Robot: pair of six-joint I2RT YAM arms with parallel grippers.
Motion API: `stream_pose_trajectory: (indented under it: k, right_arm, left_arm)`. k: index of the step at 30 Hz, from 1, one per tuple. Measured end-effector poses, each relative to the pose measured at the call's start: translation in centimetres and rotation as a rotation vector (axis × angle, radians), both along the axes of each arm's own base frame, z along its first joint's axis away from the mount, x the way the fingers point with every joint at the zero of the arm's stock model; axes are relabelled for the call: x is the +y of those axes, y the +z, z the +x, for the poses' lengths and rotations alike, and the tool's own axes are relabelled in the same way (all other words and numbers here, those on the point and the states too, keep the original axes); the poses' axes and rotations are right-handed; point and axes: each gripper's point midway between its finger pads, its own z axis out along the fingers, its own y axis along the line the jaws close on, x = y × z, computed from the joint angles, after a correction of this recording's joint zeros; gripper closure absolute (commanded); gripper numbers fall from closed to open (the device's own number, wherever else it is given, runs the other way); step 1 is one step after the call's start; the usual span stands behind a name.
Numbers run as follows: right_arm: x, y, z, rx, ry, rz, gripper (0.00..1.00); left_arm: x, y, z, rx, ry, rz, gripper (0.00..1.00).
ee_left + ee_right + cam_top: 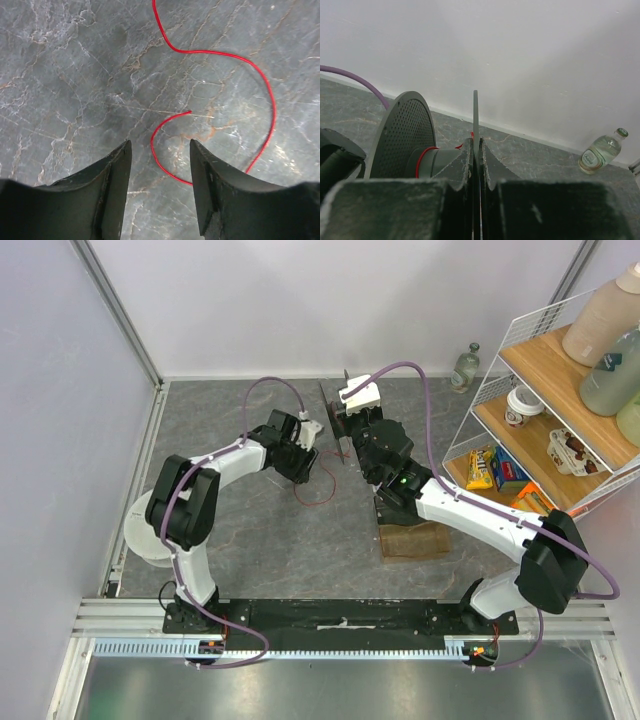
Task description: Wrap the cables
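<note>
The wire's curled loose end (152, 142) lies below, between the gripper's fingers in the wrist view. My left gripper's open fingers come down onto it and close next.
The cable (267, 90), a very thin red wire, lies loose in curves on the grey marbled tabletop; its free end (190, 111) curls just ahead of my left gripper (160, 142). That gripper hangs open above the wire and holds nothing. From above, the wire (318, 498) loops between the two arms. My right gripper (476, 142) is shut on the thin flange (475, 112) of a grey spool. The spool's perforated flange (402, 132) stands to its left, and a turn of red wire (421, 156) sits on the hub.
A wire shelf (520, 335) with bottles and snack packs stands at the right. A small glass bottle (466, 367) is by the back wall. A wooden block (412, 540) lies under the right arm, and a white disc (138, 535) lies by the left arm.
</note>
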Motion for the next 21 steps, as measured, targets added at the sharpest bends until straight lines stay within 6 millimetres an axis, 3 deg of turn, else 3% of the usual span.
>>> stream_pose_trajectory:
  k: [4, 8, 12, 16, 21]
  right_arm:
    - [0.0, -0.1, 0.0, 0.002, 0.001, 0.000, 1.00]
    - [0.0, -0.2, 0.0, 0.005, 0.000, -0.004, 1.00]
    - [-0.1, -0.2, 0.1, 0.005, -0.002, -0.004, 1.00]
    - [-0.3, -0.2, 0.2, 0.005, -0.008, -0.004, 1.00]
    - [-0.5, -0.2, 0.3, 0.005, -0.013, -0.004, 1.00]
  left_arm:
    - [0.3, -1.7, 0.5, 0.001, -0.033, 0.047, 0.50]
    - [0.4, -1.9, 1.1, -0.036, -0.057, 0.088, 0.57]
    - [0.1, -1.9, 1.2, -0.052, -0.082, 0.111, 0.72]
    - [-0.2, -2.0, 0.8, -0.038, -0.102, 0.116, 0.97]
    - [-0.1, -2.0, 0.5, -0.016, -0.103, 0.113, 0.98]
